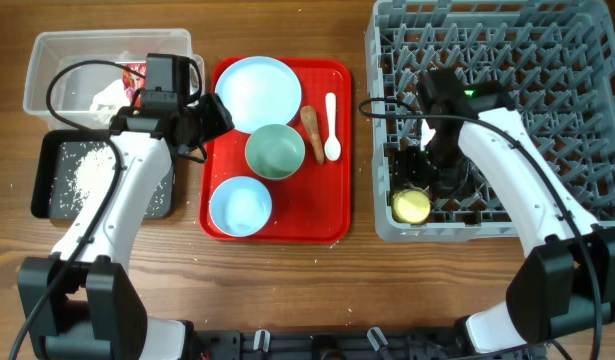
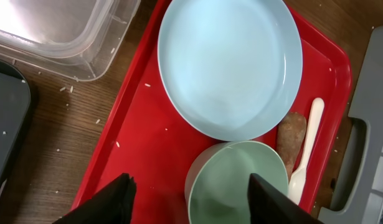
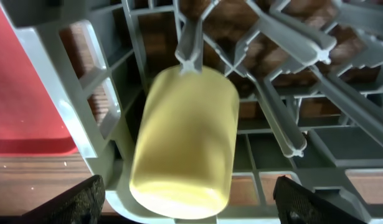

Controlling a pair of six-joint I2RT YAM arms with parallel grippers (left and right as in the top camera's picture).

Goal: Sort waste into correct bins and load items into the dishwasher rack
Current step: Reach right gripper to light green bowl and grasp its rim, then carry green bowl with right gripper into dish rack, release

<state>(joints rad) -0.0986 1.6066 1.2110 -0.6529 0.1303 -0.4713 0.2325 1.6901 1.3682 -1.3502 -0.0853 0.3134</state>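
The right gripper swings up and to the left in the overhead view next, then lowers onto the mint bowl's scrap-side rim [image 1: 302,148], since the cup [image 1: 411,206] is racked.
The pale blue plate [image 1: 258,92] [image 2: 228,65], a mint bowl [image 1: 275,151] [image 2: 238,183], a blue bowl [image 1: 239,205], the white spoon [image 1: 331,127] [image 2: 306,149] and the brown stick-shaped scrap [image 1: 313,133] [image 2: 292,138] lie on the red tray [image 1: 332,215]. My left gripper [image 1: 215,117] [image 2: 190,202] is open above the tray, its fingers to the left of the mint bowl, clear of its rim. The yellow cup [image 1: 411,206] [image 3: 185,146] lies in the grey dishwasher rack's [image 1: 577,60] front-left corner. My right gripper [image 1: 434,180] [image 3: 188,202] is open just above it, not touching.
The clear tub [image 1: 47,60] at back left holds the red-and-white wrapper [image 1: 130,82] and tissue. The black tray [image 1: 47,190] in front of it holds white rice. Loose grains lie on the wood by the red tray's left edge [image 2: 66,90].
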